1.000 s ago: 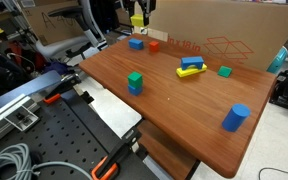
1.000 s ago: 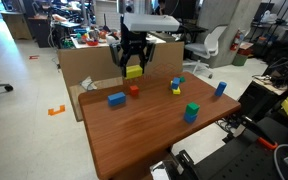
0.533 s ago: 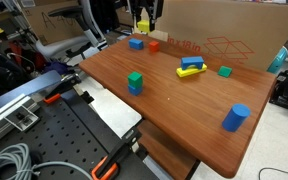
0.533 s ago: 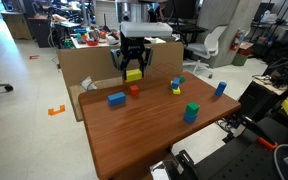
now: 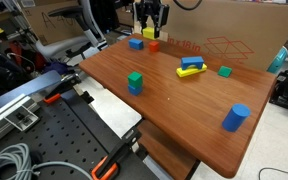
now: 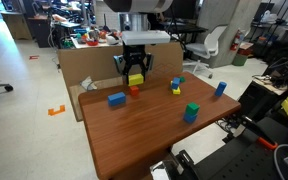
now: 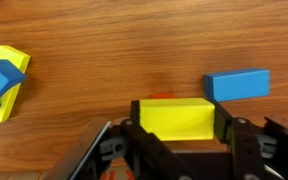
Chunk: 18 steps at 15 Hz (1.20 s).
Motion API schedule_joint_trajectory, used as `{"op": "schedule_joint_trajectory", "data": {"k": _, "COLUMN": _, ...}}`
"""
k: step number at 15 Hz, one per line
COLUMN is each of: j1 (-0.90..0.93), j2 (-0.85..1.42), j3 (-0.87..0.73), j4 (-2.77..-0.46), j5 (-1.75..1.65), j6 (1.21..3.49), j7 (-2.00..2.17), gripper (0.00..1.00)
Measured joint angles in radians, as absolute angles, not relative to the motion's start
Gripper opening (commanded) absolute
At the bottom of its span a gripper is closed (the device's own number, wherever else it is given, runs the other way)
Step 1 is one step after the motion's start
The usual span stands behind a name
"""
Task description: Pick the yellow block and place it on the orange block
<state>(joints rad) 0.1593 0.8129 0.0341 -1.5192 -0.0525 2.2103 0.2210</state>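
Next, my gripper lowers until the held yellow block rests upon the orange block and releases, since the orange one is below it, directly under the yellow.
My gripper is shut on the yellow block, a small bright-yellow brick, and holds it just above the orange block at the far side of the wooden table. In the wrist view the yellow block sits between my fingers, and only a thin sliver of the orange block shows behind its top edge. In an exterior view my gripper hangs over the orange block with the yellow block in it.
A blue block lies beside the orange one and shows in the wrist view. A flat yellow bar with a blue block, green cubes, a blue cylinder and a cardboard wall are there.
My gripper with the yellow block has come down and moved slightly sideways until it is over the orange block.
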Motion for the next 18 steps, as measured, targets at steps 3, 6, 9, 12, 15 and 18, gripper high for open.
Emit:
{"op": "schedule_joint_trajectory", "data": {"k": 3, "j1": 0.159, "j2": 0.838, "j3": 0.029, "j4": -1.495, "j5": -0.052, "j6": 2.198, "j7": 0.227, "gripper": 0.42}}
{"op": "schedule_joint_trajectory", "data": {"k": 6, "j1": 0.159, "j2": 0.855, "j3": 0.029, "j4": -1.475, "j5": -0.052, "j6": 2.182, "j7": 0.232, "gripper": 0.42}}
{"op": "schedule_joint_trajectory", "data": {"k": 9, "j1": 0.159, "j2": 0.87, "j3": 0.029, "j4": -1.456, "j5": -0.052, "j6": 2.175, "j7": 0.237, "gripper": 0.42}}
{"op": "schedule_joint_trajectory", "data": {"k": 12, "j1": 0.159, "j2": 0.878, "j3": 0.028, "j4": -1.443, "j5": -0.052, "j6": 2.173, "j7": 0.242, "gripper": 0.42}}
{"op": "schedule_joint_trajectory", "data": {"k": 15, "j1": 0.159, "j2": 0.889, "j3": 0.025, "j4": -1.432, "j5": -0.052, "j6": 2.167, "j7": 0.246, "gripper": 0.42}}
{"op": "schedule_joint_trajectory", "data": {"k": 18, "j1": 0.159, "j2": 0.906, "j3": 0.025, "j4": -1.417, "j5": -0.052, "j6": 2.149, "j7": 0.248, "gripper": 0.42}}
